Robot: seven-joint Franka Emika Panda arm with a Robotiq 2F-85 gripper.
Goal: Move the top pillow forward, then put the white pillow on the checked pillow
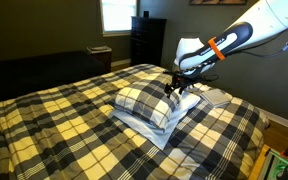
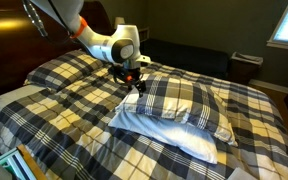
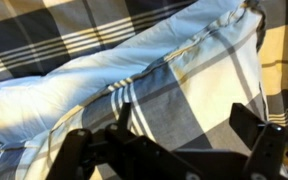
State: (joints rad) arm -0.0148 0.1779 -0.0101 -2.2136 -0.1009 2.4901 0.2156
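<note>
The gripper moves toward the upper right in the wrist view and down onto the plaid pillow's near corner [image 2: 120, 106] [image 3: 251, 14] next, since its fingers are over broader fabric.
The top pillow, the plump plaid checked pillow [image 1: 146, 100], lies on the white pillow [image 1: 144, 128] on the plaid bedspread; both exterior views show this stack [image 2: 181, 100], with the white pillow [image 2: 174, 138] sticking out beneath. My gripper [image 1: 177, 88] hangs at the plaid pillow's end edge, also seen in an exterior view [image 2: 136, 80]. In the wrist view the gripper [image 3: 184, 130] is open, its fingers spread on either side of the plaid pillow's fabric [image 3: 209, 85], with the white pillow [image 3: 74, 85] just beyond.
A dark dresser [image 1: 147, 40] stands beside a window behind the bed. A small, flat pale object [image 1: 216, 97] lies on the bed near the pillows. A dark headboard [image 2: 14, 40] and a white pillow [image 2: 12, 96] are at the bed's end. Clutter [image 1: 276, 165] sits off the bed's corner.
</note>
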